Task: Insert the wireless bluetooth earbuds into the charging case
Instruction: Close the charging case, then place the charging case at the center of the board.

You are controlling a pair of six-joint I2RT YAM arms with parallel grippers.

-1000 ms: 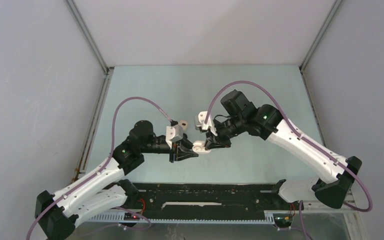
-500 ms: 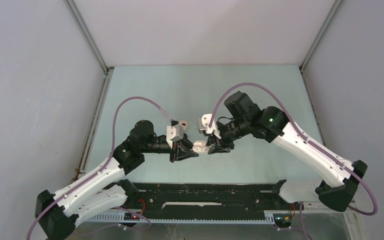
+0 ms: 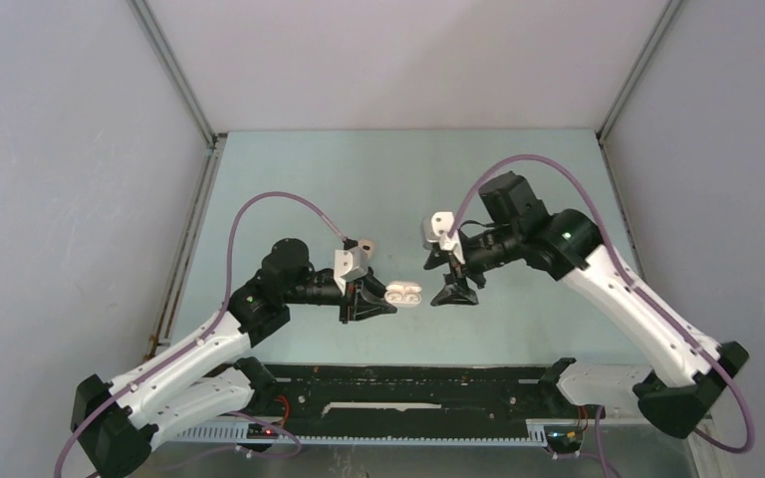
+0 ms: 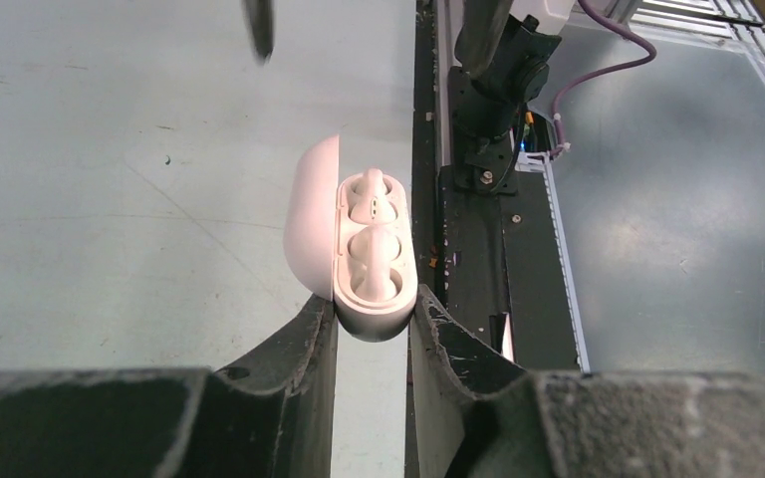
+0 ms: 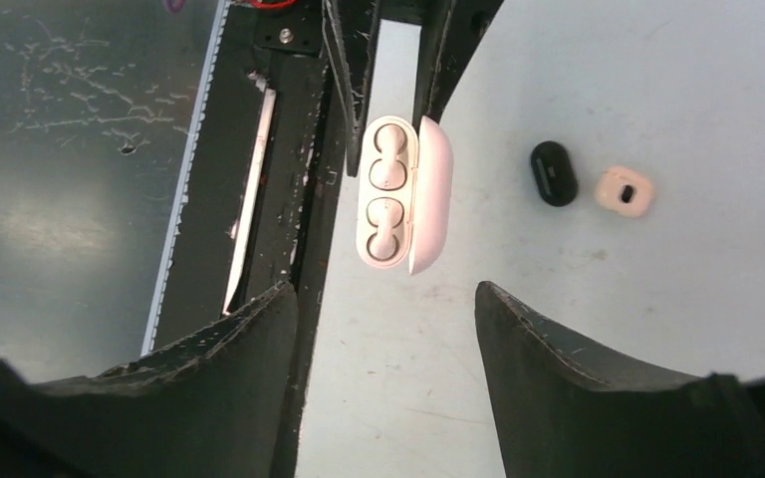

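Both hollows of the case hold earbuds, so my left gripper should next move down and toward the right in the top view to the bare tabletop and release the case there.
The white charging case is open, its lid swung to the back, and my left gripper is shut on its left end. Two white earbuds sit in its two wells. In the top view the case juts out to the right of the left gripper, above the table. My right gripper hangs open just right of the case, apart from it. From the right wrist, the case lies beyond the open right gripper, which holds nothing.
A small black bud and a beige bud lie on the pale green table to the right of the case in the right wrist view. A black rail runs along the near table edge, beside the arm bases.
My right gripper has opened and drawn back to the right, away from the case it was touching. The left gripper still holds the case in the same spot.
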